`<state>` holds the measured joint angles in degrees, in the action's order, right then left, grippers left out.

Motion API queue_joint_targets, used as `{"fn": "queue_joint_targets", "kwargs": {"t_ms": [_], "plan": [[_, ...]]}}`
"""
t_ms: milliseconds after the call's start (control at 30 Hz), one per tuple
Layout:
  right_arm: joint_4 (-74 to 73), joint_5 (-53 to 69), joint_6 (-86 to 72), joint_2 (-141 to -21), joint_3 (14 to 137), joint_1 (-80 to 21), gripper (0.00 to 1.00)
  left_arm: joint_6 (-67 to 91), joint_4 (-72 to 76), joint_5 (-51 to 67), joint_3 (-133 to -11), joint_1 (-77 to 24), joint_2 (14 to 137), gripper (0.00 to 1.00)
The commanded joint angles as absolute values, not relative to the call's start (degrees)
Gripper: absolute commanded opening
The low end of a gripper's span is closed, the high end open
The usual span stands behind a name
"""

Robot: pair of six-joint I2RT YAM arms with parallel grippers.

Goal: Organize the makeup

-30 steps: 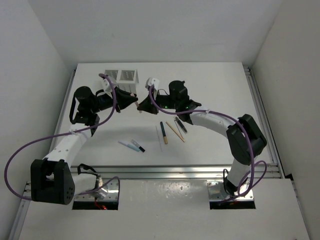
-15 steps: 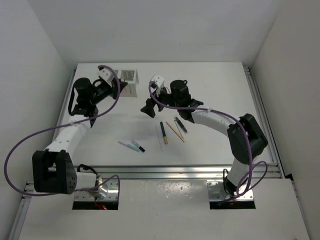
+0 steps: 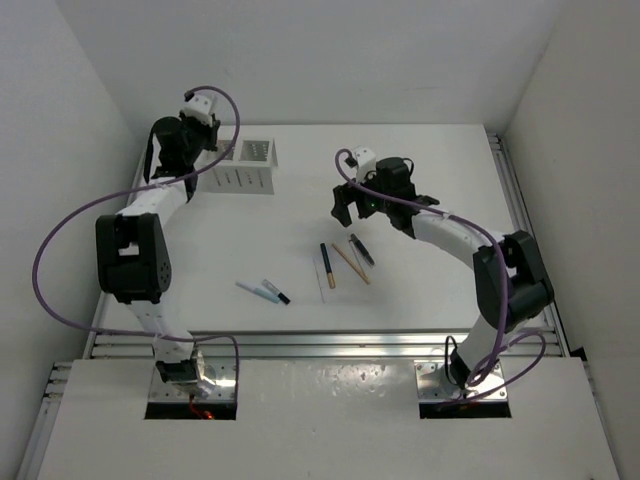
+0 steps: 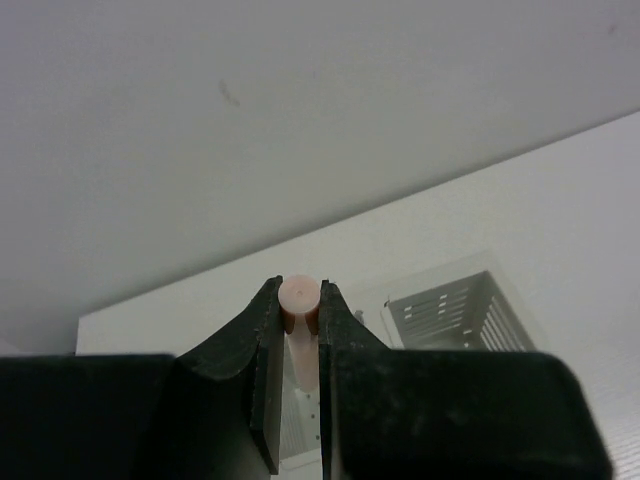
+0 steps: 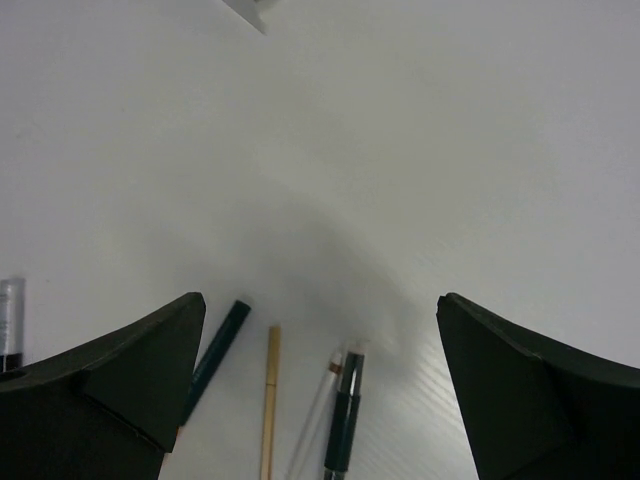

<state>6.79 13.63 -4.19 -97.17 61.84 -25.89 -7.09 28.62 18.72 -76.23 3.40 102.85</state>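
Observation:
The near end of the black makeup stick [image 3: 369, 259] [image 5: 336, 470] is below my right gripper and nearer my base, so my right gripper should move down and back onto it next.
My left gripper [image 4: 299, 284] is shut on a pink makeup stick [image 4: 299, 296], seen end-on between the jaws. It hangs raised at the far left [image 3: 218, 155], over the white slotted box's left compartment. My right gripper [image 3: 345, 206] [image 5: 320, 297] is open and empty, just above the loose makeup. Under it lie a dark stick [image 5: 218, 355] with a gold end [image 3: 327, 265], a tan stick [image 5: 270, 400] [image 3: 350, 263], a thin white one [image 5: 318, 425] and a black one [image 5: 342, 420] [image 3: 361, 249]. A pale blue stick [image 3: 254, 291] and a black-tipped one [image 3: 276, 292] lie further left.
White walls close in the table on the left, back and right. A metal rail [image 3: 320, 340] runs along the near edge. Purple cables loop off both arms. A corner of the box [image 5: 248, 10] shows at the top of the right wrist view.
The grippers were together mid-table. My right gripper opened and drew back right over the sticks. My left arm swung up and back toward the box with the pink stick.

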Motion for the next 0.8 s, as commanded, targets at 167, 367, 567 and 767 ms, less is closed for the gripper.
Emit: {"fn": "queue_joint_targets", "kwargs": {"t_ms": [167,367,567,767], "plan": [[-1.3,8.88,-4.74,-98.0,64.6,-24.08,1.0,-3.69,30.42,19.25,-82.44,5.01,110.65,0.0],[-6.84,8.26,-6.59,-100.1,65.47,-23.29,0.7,-4.21,28.05,21.01,-79.89,5.01,111.27,0.38],[-18.62,6.5,-7.38,-105.37,72.07,-23.12,0.38,-2.11,22.43,20.48,-82.87,6.06,110.57,0.68],[-19.42,7.91,-8.88,-102.84,68.65,-23.73,0.46,-3.15,5.14,18.54,-91.83,6.06,108.2,0.7]]}}
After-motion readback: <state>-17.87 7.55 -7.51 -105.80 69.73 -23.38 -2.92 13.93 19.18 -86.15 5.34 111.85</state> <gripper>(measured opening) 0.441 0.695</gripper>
